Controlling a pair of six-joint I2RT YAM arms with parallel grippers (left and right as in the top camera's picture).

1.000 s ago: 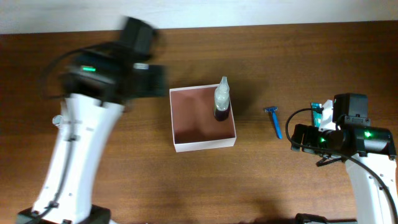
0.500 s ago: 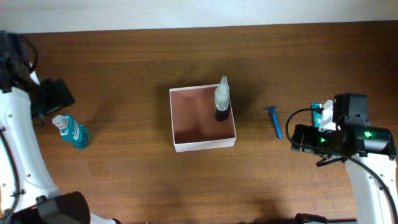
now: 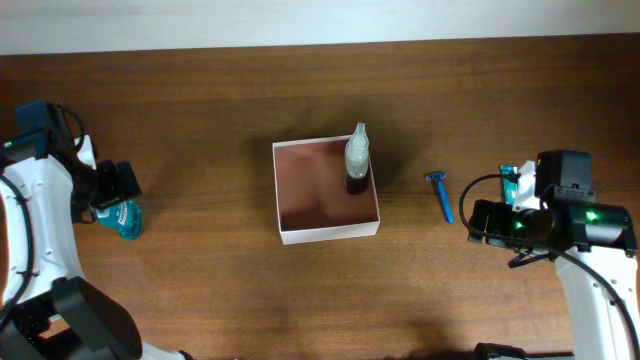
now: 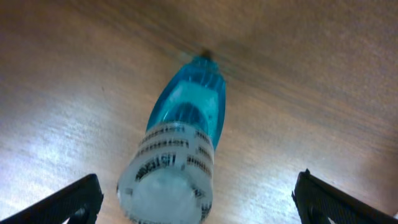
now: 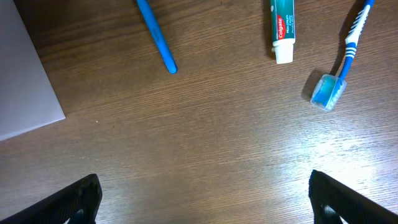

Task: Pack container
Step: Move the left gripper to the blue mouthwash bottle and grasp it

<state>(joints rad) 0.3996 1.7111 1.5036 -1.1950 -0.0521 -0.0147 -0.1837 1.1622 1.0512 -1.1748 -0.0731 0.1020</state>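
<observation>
My left gripper moves down past the mouthwash bottle's cap end next and closes on the blue body below, since that cap end shows between my wide-open fingers.
The container (image 3: 283,212), a white-walled square box with a reddish-brown inside, sits at the table's middle. A clear-topped dark bottle (image 3: 356,160) stands in its far right corner. A blue mouthwash bottle (image 3: 122,218) lies on the table at far left. It fills the left wrist view (image 4: 186,124), cap end nearest the camera. My left gripper (image 3: 108,200) is open above its cap end, jaws wide on either side (image 4: 199,208), not touching it. My right gripper (image 3: 480,222) is open and empty over bare table (image 5: 202,199), right of the container.
A blue razor (image 3: 440,195) lies between the container and my right gripper; its handle shows in the right wrist view (image 5: 155,34). A toothpaste tube (image 5: 282,28) and a blue toothbrush (image 5: 345,56) lie further right. The container's wall (image 5: 25,74) is at left.
My left arm has swung from the table's left middle out to the far left and come down over the blue bottle. The right arm has not moved.
</observation>
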